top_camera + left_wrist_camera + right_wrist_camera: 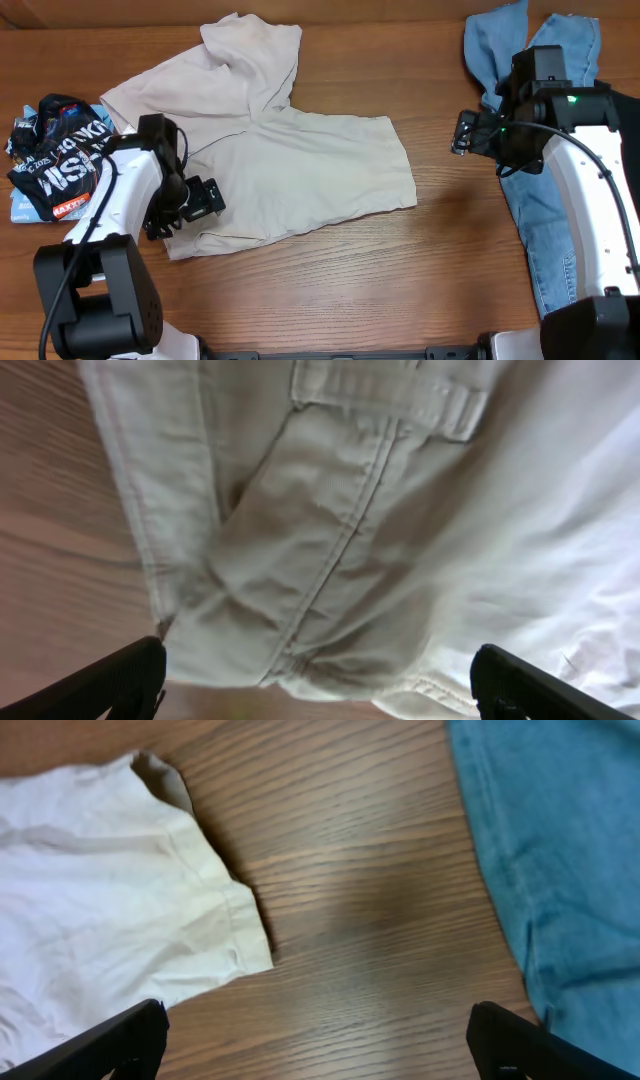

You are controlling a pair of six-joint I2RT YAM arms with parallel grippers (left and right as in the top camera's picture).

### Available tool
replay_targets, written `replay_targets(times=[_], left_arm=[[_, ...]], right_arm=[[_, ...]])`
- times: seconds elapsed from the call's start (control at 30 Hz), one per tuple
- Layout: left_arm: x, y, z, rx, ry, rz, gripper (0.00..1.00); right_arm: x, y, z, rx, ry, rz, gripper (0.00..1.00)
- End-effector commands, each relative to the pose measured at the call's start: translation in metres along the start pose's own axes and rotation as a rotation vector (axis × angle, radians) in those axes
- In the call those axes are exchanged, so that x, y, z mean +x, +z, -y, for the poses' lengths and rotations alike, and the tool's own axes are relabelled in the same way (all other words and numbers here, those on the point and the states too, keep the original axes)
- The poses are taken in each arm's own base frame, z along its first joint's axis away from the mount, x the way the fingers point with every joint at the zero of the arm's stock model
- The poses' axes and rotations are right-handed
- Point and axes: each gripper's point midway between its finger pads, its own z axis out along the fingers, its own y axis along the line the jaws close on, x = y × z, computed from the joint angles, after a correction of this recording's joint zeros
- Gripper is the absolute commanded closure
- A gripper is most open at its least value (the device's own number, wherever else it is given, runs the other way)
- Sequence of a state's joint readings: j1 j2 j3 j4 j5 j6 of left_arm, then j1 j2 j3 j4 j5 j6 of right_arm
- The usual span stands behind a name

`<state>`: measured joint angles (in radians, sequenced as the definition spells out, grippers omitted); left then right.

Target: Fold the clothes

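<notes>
My right gripper should go down, back and to the left in the overhead view, onto the trousers' near hem corner (408, 200) (255, 957), because its fingers are above bare wood.
The cream trousers (300, 165) lie spread across the middle of the table, one leg bunched toward the back. My left gripper (205, 198) hovers open over their waistband end at the front left; in the left wrist view the waistband and seam (340, 540) lie between my open fingers (318, 685). My right gripper (462, 132) is open and empty above bare wood, between the trousers' hem (215, 910) and the light blue jeans (545, 150). The jeans also show in the right wrist view (570, 850). The black white-lettered piece (60, 155) lies crumpled at the far left.
The wooden table (440, 260) runs under everything. The jeans stretch along the right edge from back to front, partly under my right arm. Both arm bases stand at the front corners.
</notes>
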<state>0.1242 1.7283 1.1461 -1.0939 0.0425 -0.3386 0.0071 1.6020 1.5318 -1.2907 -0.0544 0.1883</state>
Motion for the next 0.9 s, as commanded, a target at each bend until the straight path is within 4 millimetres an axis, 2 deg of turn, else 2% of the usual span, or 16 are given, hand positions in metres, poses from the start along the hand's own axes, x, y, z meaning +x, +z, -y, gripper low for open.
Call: replay_targets(times=[0.0, 0.13, 0.23, 0.4, 0.53, 0.8, 0.87], left_arm=[[0.001, 0.009, -0.003, 0.048, 0.018, -0.013, 0.0], [-0.011, 0.015, -0.013, 0.075, -0.006, 0.027, 0.0], [-0.007, 0.017, -0.001, 0.181, 0.039, 0.005, 0.0], [0.001, 0.017, 0.014, 0.259, 0.111, -0.015, 0.0], [0.005, 0.017, 0.023, 0.316, 0.165, -0.019, 0.01], [0.022, 0.029, 0.025, 0.347, 0.161, -0.069, 0.24], [0.026, 0.031, 0.024, 0.345, 0.158, -0.085, 0.42]], right_arm=[[0.005, 0.008, -0.002, -0.025, -0.025, -0.022, 0.0], [0.006, 0.011, -0.002, -0.023, -0.025, -0.028, 0.0], [0.007, 0.013, -0.004, -0.038, -0.025, -0.037, 0.0], [0.016, 0.021, -0.019, -0.125, -0.051, -0.096, 0.0], [0.029, 0.041, -0.02, -0.151, -0.04, -0.153, 0.0], [0.067, 0.089, -0.04, -0.338, -0.022, -0.236, 0.0], [0.077, 0.101, -0.039, -0.349, -0.018, -0.249, 0.0]])
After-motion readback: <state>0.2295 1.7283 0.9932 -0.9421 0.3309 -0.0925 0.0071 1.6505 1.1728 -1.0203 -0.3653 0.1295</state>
